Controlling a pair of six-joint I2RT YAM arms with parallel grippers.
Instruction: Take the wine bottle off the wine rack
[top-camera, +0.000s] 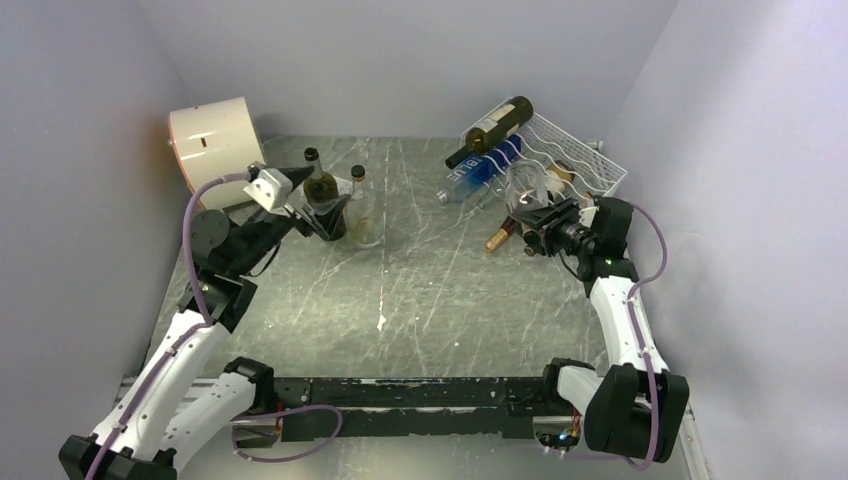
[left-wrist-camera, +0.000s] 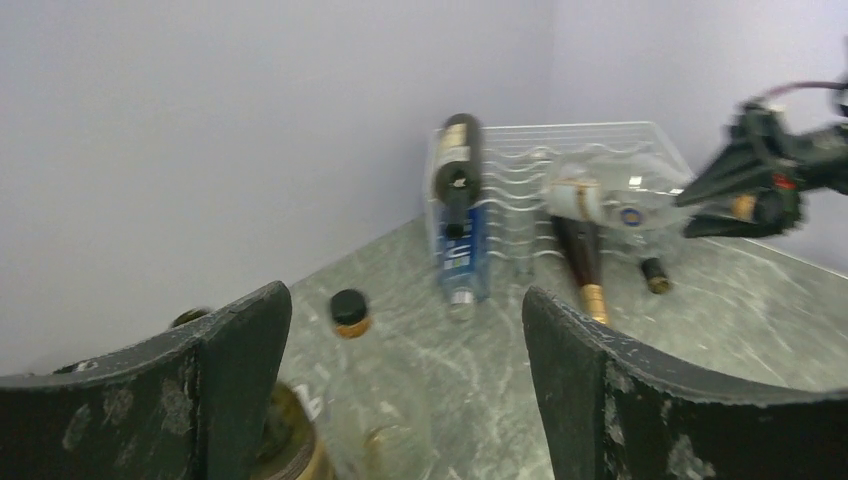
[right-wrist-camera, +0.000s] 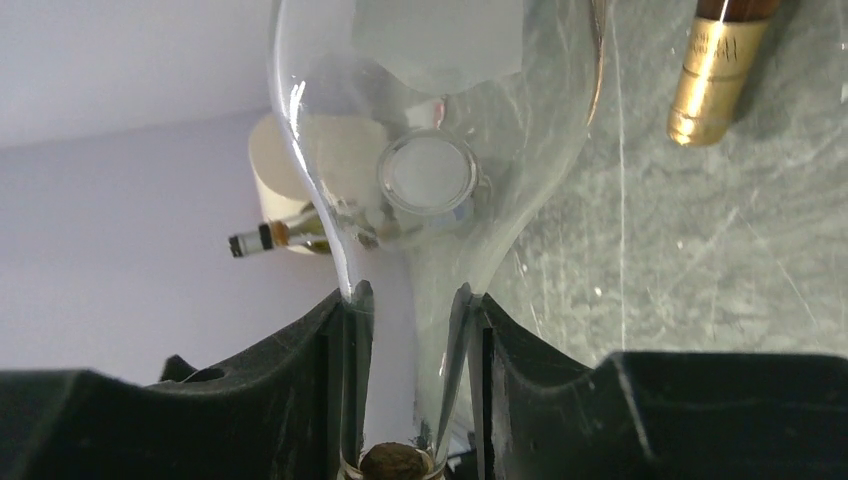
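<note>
The robot's right gripper next needs to move back and to the left in the top view to release the clear glass bottle, since the table's bare middle lies that way.
The white wire wine rack (top-camera: 592, 165) stands at the back right and also shows in the left wrist view (left-wrist-camera: 570, 150). A dark bottle (top-camera: 492, 128) lies on top of it, and a blue bottle (top-camera: 482, 175) lies at its front. My right gripper (top-camera: 532, 226) is shut on the neck of a clear glass wine bottle (top-camera: 528, 186) that is held up in the air in front of the rack. In the right wrist view the neck (right-wrist-camera: 412, 370) sits between the fingers (right-wrist-camera: 300, 390) of the gripper (right-wrist-camera: 413, 310). My left gripper (left-wrist-camera: 405, 330) is open and empty, beside two upright bottles.
A dark green bottle (top-camera: 322, 192) and a clear bottle with a black cap (top-camera: 364, 212) stand upright at the back left, by my left gripper (top-camera: 318, 218). A cream drum (top-camera: 215, 145) sits in the left corner. A gold-foiled dark bottle (top-camera: 503, 237) lies beside my right gripper.
</note>
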